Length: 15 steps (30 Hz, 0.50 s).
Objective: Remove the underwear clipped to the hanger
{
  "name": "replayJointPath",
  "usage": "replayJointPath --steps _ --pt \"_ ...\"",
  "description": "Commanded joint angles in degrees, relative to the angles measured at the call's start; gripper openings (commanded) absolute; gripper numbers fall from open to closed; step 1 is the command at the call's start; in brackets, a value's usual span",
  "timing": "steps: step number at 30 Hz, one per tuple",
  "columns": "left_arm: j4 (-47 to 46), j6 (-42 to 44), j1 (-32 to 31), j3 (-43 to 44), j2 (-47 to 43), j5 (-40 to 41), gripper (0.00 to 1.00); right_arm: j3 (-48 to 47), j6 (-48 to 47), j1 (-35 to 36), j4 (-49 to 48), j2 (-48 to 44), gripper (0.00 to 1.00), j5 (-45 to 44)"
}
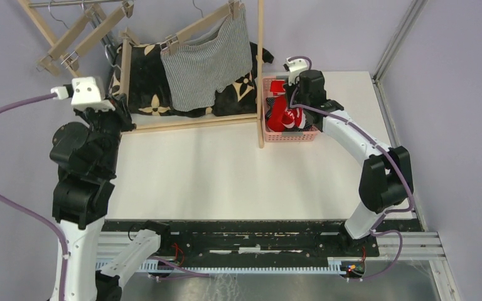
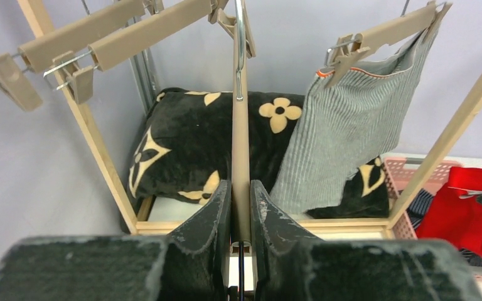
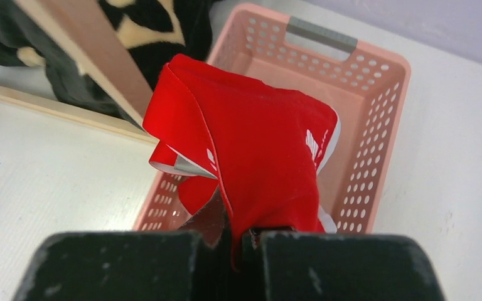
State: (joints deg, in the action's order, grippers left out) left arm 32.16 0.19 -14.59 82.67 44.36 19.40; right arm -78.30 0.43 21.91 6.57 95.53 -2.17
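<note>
The right gripper lowers the red boxers (image 3: 257,144) down into the pink basket (image 3: 351,110) next and releases them, as they hang free of any hanger, right over the basket's opening.
Grey fine-striped boxers (image 1: 210,59) hang clipped at both ends to a tilted wooden hanger (image 1: 204,25) on the rack; they also show in the left wrist view (image 2: 351,132). My left gripper (image 2: 240,186) is shut on the end of an empty wooden clip hanger (image 2: 241,125) at the rack's left side (image 1: 122,110). My right gripper (image 3: 243,219) is shut on the red boxers (image 3: 257,144) and holds them over the pink basket (image 3: 376,113), as the top view shows (image 1: 292,103). A bit of navy striped cloth (image 2: 423,204) lies in the basket.
A black cushion with beige flowers (image 1: 147,81) leans inside the wooden rack frame (image 1: 260,75). Empty clip hangers (image 1: 69,37) hang at the top left. The basket (image 1: 289,137) stands right of the rack post. A wall edge (image 1: 392,37) runs along the right.
</note>
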Motion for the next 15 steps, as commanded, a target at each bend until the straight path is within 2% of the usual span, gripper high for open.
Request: replayJointPath --steps 1,9,15 --pt "-1.01 6.7 0.07 7.01 6.89 0.94 0.03 -1.8 2.21 -1.23 -4.7 1.99 0.01 1.91" --pt "-0.09 8.8 0.12 16.36 18.62 -4.38 0.03 -1.13 3.44 -2.37 -5.99 3.82 0.01 2.92" --pt "-4.13 10.82 0.34 16.54 21.47 -3.84 0.03 -1.27 4.58 -3.13 -7.17 5.54 0.01 4.54"
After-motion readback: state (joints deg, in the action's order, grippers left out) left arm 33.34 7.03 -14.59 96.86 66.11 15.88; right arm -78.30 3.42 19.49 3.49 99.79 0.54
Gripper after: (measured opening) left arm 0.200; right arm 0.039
